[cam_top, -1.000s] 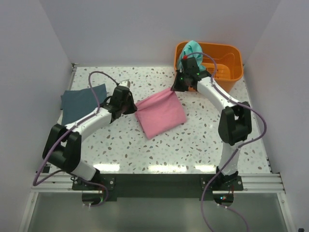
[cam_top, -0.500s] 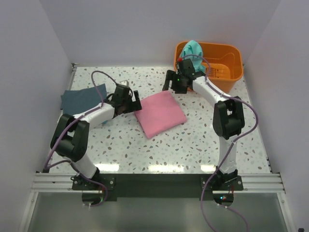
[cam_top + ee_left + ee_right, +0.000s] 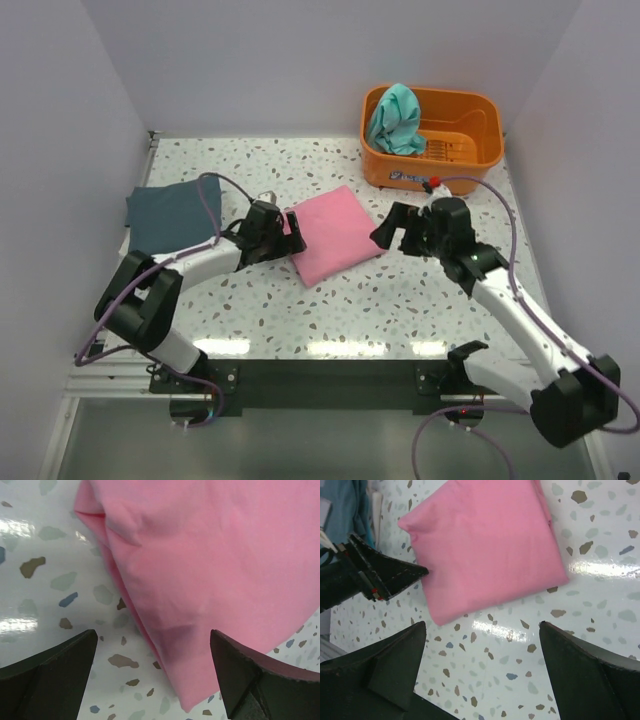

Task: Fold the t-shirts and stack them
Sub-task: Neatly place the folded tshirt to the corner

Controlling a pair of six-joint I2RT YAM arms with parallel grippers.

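I should next move my left gripper down onto the pink t-shirt's side edge, outward of the t-shirt's near corner, and close, as that edge runs between my open fingers.
A folded pink t-shirt lies flat in the middle of the table. My left gripper stands open at its left edge, low over the table. In the left wrist view the pink t-shirt has its edge and near corner between my spread fingers, which hold nothing. My right gripper is open just right of the shirt. In the right wrist view the pink t-shirt lies ahead of the open right gripper. A dark blue-grey t-shirt lies folded at far left. A teal t-shirt hangs in the basket.
The orange plastic basket stands at the back right corner. White walls close in the table on the left, back and right. The left arm's purple cable loops over the blue-grey shirt's edge. Speckled tabletop lies in front of the pink shirt.
Both grippers went from shut to open, letting go of the pink t-shirt. The right arm swung back from beside the basket to the shirt's right side. The left gripper shifted slightly nearer.
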